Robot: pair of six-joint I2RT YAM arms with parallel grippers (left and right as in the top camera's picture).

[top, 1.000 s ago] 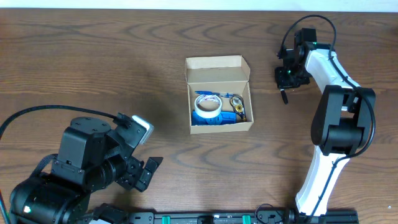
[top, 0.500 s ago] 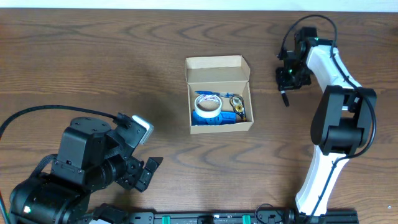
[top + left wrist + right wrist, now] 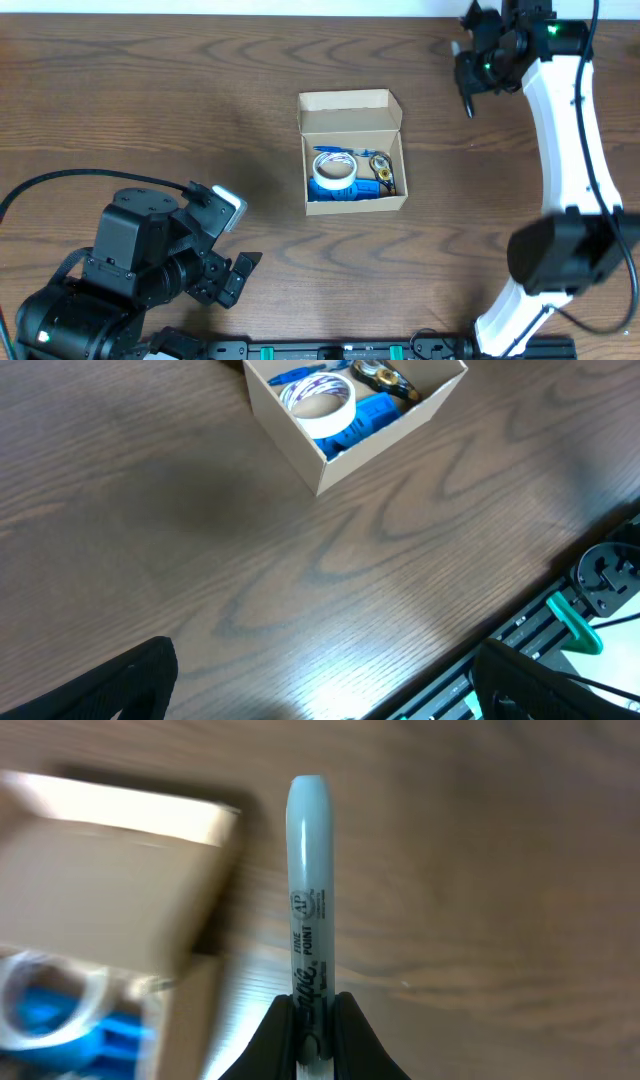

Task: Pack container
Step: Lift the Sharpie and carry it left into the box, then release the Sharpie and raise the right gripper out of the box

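Observation:
The right gripper carries the marker back and to the left in the overhead view next, down over the tape roll to the open container.
The container, a small tan cardboard box with its flap lid open, sits mid-table. Inside lie a white tape roll, blue items and a dark and gold object. My right gripper hangs right of and beyond the box, shut on a grey fine-point marker that sticks out past the fingertips. In the right wrist view the container is blurred at the left. My left gripper stands open near the front edge, nothing between its fingers. The left wrist view has the container at the top.
A black rail with green clips runs along the table's front edge. The right arm's white link reaches over the table's right side. The left arm's bulky base fills the front left corner.
My right gripper has moved toward the far edge with the marker in it. The left arm and the container have not moved.

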